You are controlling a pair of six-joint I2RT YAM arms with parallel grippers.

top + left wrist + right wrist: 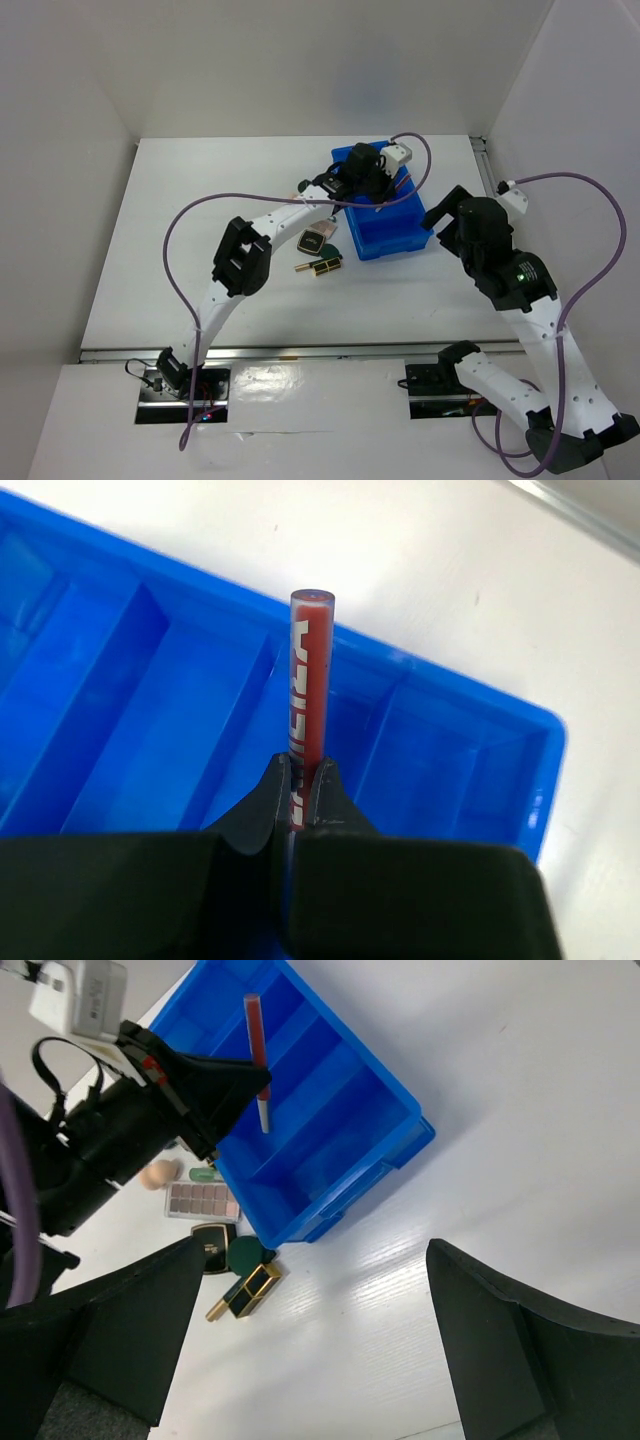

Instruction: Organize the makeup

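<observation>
My left gripper moves down into an empty section of the blue tray below it next and releases the pencil (310, 680), which already hangs between the tray's dividers.
My left gripper (302, 775) is shut on a slim pink pencil (310, 680) and holds it slanted over the compartments of the blue tray (150, 680). The right wrist view shows the same pencil (255, 1040) above the tray (340, 1090). Left of the tray, on the table, lie a brownish palette (202, 1200), a peach sponge (157, 1174), a dark square compact (212, 1240), a dark green round compact (244, 1255) and a black-and-gold lipstick (245, 1293). To the tray's right, my right gripper (315, 1330) hangs open and empty above bare table.
The tray (395, 235) sits at the back, right of the centre of the white table, with white walls on three sides. My left arm (280, 220) reaches across the loose makeup (320, 250). A purple cable loops over each arm.
</observation>
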